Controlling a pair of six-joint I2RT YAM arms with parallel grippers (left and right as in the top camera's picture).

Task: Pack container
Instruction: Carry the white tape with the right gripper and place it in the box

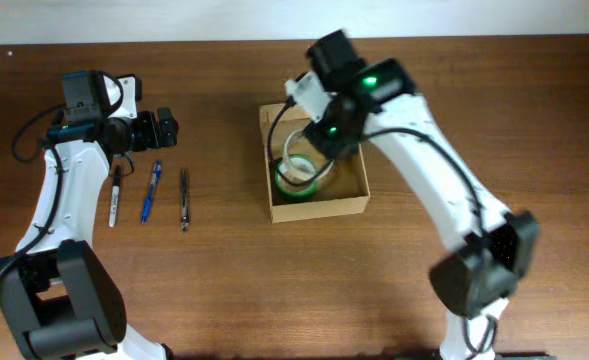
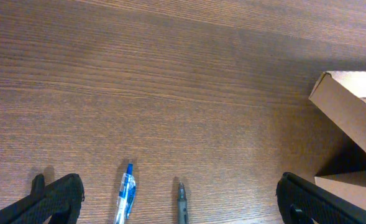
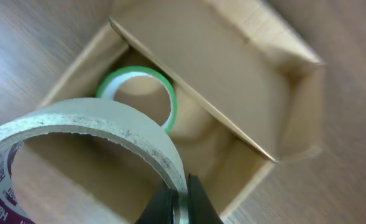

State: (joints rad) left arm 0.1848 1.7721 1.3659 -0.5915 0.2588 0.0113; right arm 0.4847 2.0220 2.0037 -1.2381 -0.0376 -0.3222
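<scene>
The beige tape roll (image 3: 89, 121) needs to go down with my right gripper into the open box beside the flap lid, onto the green tape roll.
The container (image 1: 346, 205) is an open tan cardboard box at the table's middle; it also shows in the right wrist view (image 3: 294, 99) and at the edge of the left wrist view (image 2: 350, 106). A green tape roll (image 1: 296, 186) lies inside it (image 3: 168, 93). My right gripper (image 3: 181, 202) is shut on the rim of a beige tape roll (image 3: 89, 121) and holds it over the box (image 1: 299, 160). My left gripper (image 2: 183, 199) is open and empty, above a blue pen (image 2: 125, 193) and a dark pen (image 2: 181, 202).
Three pens lie left of the box: a black-and-white marker (image 1: 116, 194), the blue pen (image 1: 151, 190) and the dark pen (image 1: 184, 198). The box's flap lid (image 3: 189, 93) stands open at its back edge.
</scene>
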